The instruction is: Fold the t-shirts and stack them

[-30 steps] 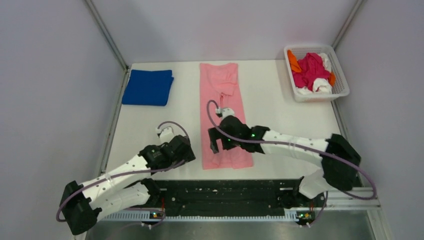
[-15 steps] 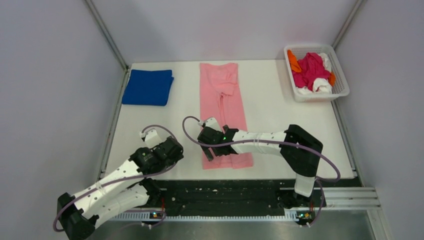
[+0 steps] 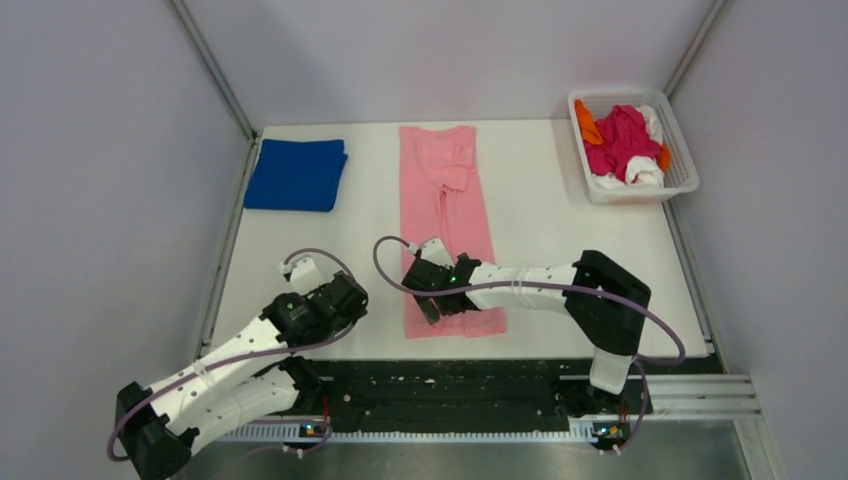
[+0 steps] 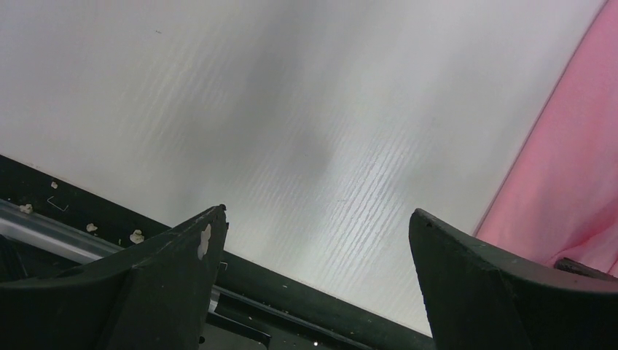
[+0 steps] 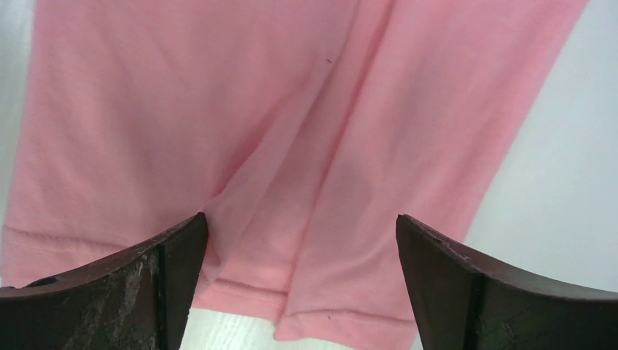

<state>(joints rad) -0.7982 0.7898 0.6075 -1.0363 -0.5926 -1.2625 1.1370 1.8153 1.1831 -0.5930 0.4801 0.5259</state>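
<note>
I need to move my left gripper across the bare table next and lower it onto the t-shirt hem's closest corner (image 3: 408,334), because the corner is below my left gripper and to its right in the top view.
A light pink t-shirt (image 3: 445,195) lies folded into a long narrow strip down the middle of the table. My right gripper (image 3: 428,303) hovers open over its near hem; in the right wrist view the pink fabric (image 5: 291,109) fills the space between the spread fingers (image 5: 301,216), and nothing is gripped. My left gripper (image 3: 348,303) stands open over bare table left of that hem, the shirt's edge (image 4: 568,168) showing right of its fingers (image 4: 318,211). A royal blue t-shirt (image 3: 296,174) lies folded at the back left.
A white lattice basket (image 3: 645,195) at the back right holds magenta (image 3: 618,140), orange (image 3: 588,125) and white (image 3: 643,172) shirts in a heap. The black base rail (image 3: 450,385) runs along the table's near edge. Grey walls close in the left, back and right sides.
Over the last second the right arm came down to the pink shirt's near hem. The left arm shifted slightly left. Both grippers stayed open.
</note>
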